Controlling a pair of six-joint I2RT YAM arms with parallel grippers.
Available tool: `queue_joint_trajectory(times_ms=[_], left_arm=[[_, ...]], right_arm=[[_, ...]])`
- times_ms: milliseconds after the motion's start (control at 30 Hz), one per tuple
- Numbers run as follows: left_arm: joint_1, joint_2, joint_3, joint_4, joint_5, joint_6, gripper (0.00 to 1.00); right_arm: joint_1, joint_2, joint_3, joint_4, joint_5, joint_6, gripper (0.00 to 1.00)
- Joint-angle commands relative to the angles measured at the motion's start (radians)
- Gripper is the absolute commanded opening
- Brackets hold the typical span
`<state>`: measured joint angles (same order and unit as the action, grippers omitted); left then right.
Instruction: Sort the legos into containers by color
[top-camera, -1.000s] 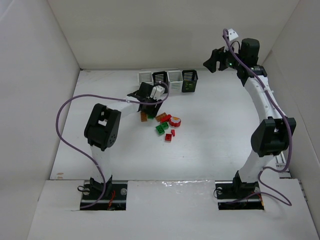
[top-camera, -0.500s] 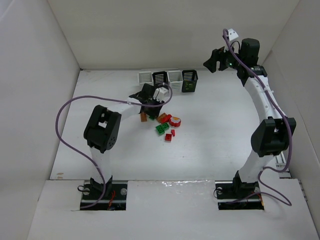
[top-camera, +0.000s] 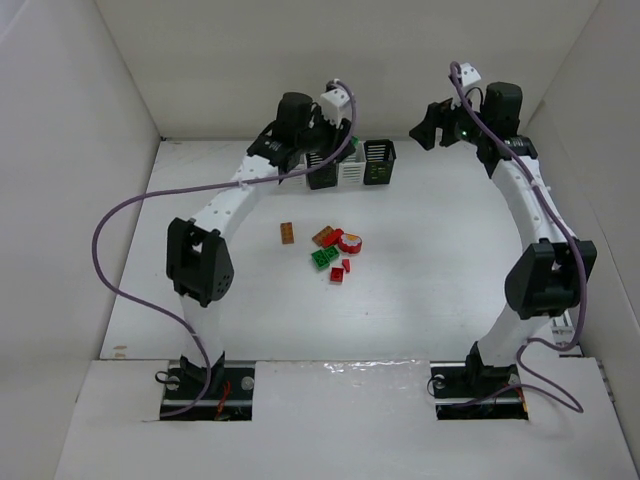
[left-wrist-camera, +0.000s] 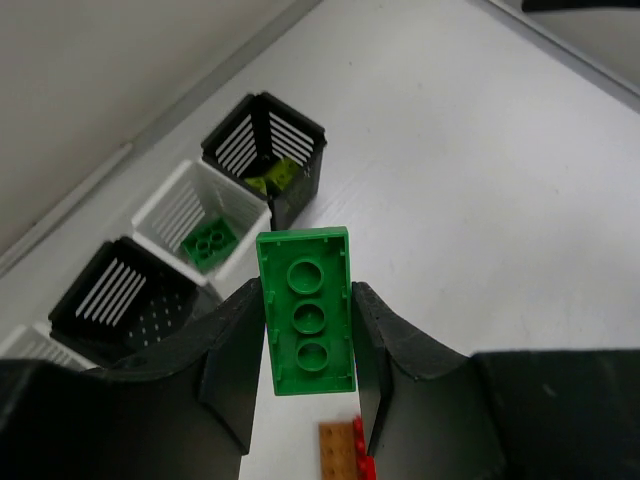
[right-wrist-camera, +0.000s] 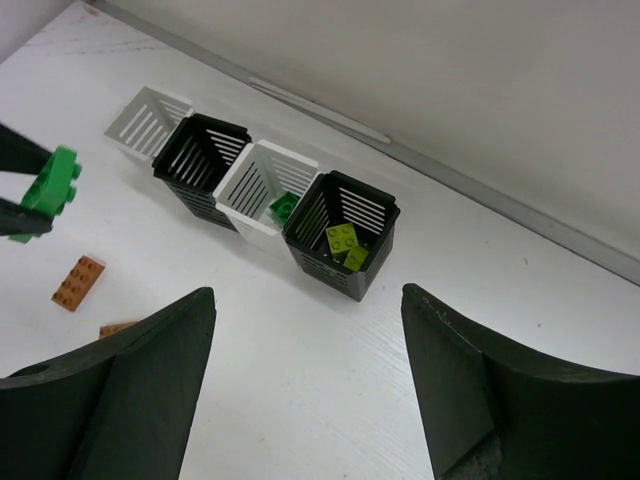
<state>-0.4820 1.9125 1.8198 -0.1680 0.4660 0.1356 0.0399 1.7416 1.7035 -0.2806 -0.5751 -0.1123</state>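
Observation:
The white bin holding a green brick (top-camera: 351, 170) (left-wrist-camera: 208, 243) lies below and outward of my left gripper, so next my left gripper will descend outward over it and release the matching green lego.
My left gripper (left-wrist-camera: 305, 300) is shut on a green lego (left-wrist-camera: 305, 312), held high over the table near the containers. In the top view this gripper (top-camera: 330, 150) hangs over the row of bins. The right-hand white bin (left-wrist-camera: 165, 200) holds a green brick (left-wrist-camera: 208, 243). The end black bin (left-wrist-camera: 300, 130) holds yellow-green bricks (right-wrist-camera: 341, 240). My right gripper (right-wrist-camera: 308, 295) is open and empty, above the table in front of that black bin (right-wrist-camera: 345, 270). Loose red, green and orange legos (top-camera: 335, 250) lie mid-table.
An orange brick (top-camera: 287, 232) lies apart, left of the pile. The other black bin (right-wrist-camera: 200, 150) and the far-left white bin (right-wrist-camera: 148, 120) look empty. White enclosure walls stand close behind the bins and along both sides.
My left gripper shut on the green lego at the pile, then rose and swung back over the bins. The right arm has hardly moved.

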Motion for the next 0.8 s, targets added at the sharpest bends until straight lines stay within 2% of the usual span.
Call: queue_joint_trajectory(times_ms=[0,133,467,667,767], left_arm=[[0.008,0.115,0.114,-0.034,0.042,-0.059,0.19],[0.028,0.180,0.150,0.047,0.056,-0.109,0.19],[0.028,0.347,0.367,0.068,0.022,-0.110,0.19],[0.028,0.388,0.403,0.104,0.013,-0.110,0.19],[0.028,0.401,0.403,0.142,0.003,-0.110,0.24]], right_arm=[[-0.026,-0.056,0.001,0.043,0.015,0.043,0.80],[-0.035,-0.085,-0.019,0.043,0.024,0.043,0.80],[-0.044,-0.125,-0.065,0.034,0.034,0.043,0.82],[-0.044,-0.134,-0.084,0.034,0.034,0.034,0.82],[-0.044,-0.143,-0.084,0.034,0.043,0.034,0.82]])
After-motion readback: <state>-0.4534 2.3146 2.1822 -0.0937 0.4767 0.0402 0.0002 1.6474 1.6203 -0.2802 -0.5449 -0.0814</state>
